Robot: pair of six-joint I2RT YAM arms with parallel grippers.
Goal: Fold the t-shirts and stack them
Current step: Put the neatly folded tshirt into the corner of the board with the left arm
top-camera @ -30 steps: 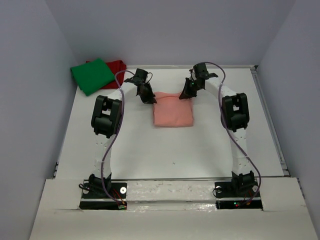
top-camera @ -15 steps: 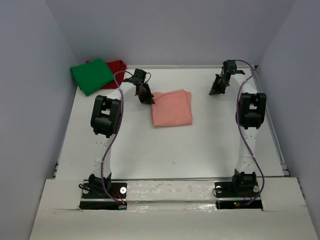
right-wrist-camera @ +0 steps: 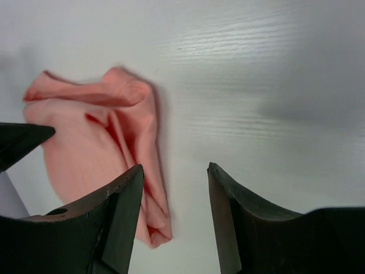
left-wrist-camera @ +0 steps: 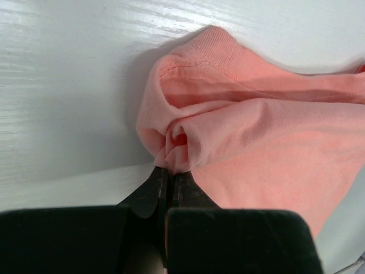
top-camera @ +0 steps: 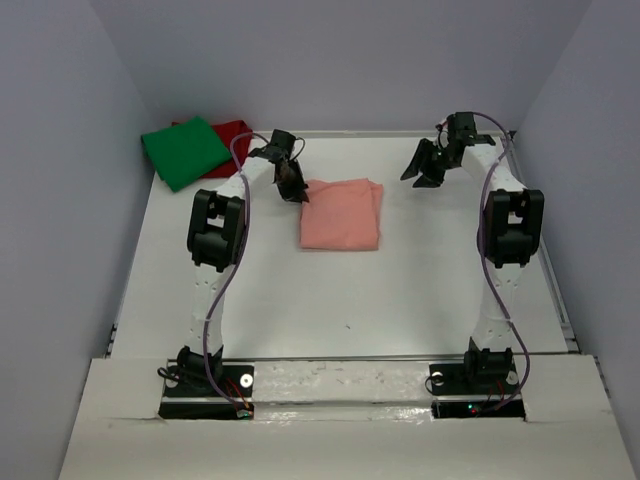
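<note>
My left gripper will next lift the pink t-shirt across to the left in the top view, onto the bright green t-shirt (top-camera: 185, 150), and release.
The salmon-pink t-shirt (top-camera: 340, 215) lies folded in a rough rectangle at the middle back of the table. My left gripper (top-camera: 296, 192) is at its far left corner, shut on a bunched fold of the pink cloth (left-wrist-camera: 177, 142). The right gripper (top-camera: 422, 172) hovers off the shirt's far right corner, apart from it; in the right wrist view it (right-wrist-camera: 174, 166) stands open over bare table, the pink t-shirt (right-wrist-camera: 85, 142) to its left. The bright green t-shirt (top-camera: 185, 150) rests folded on the dark red t-shirt (top-camera: 235, 132) at the back left.
The white table (top-camera: 330, 290) has a raised rail (top-camera: 545, 250) along its right side and walls behind and on both sides. The green and red stack sits in the back left corner, left of my left arm (top-camera: 215, 230).
My right gripper let go of the pink t-shirt's far right corner, swung right and away from it, then opened. The left gripper kept its grip and the shirt shifted slightly left.
</note>
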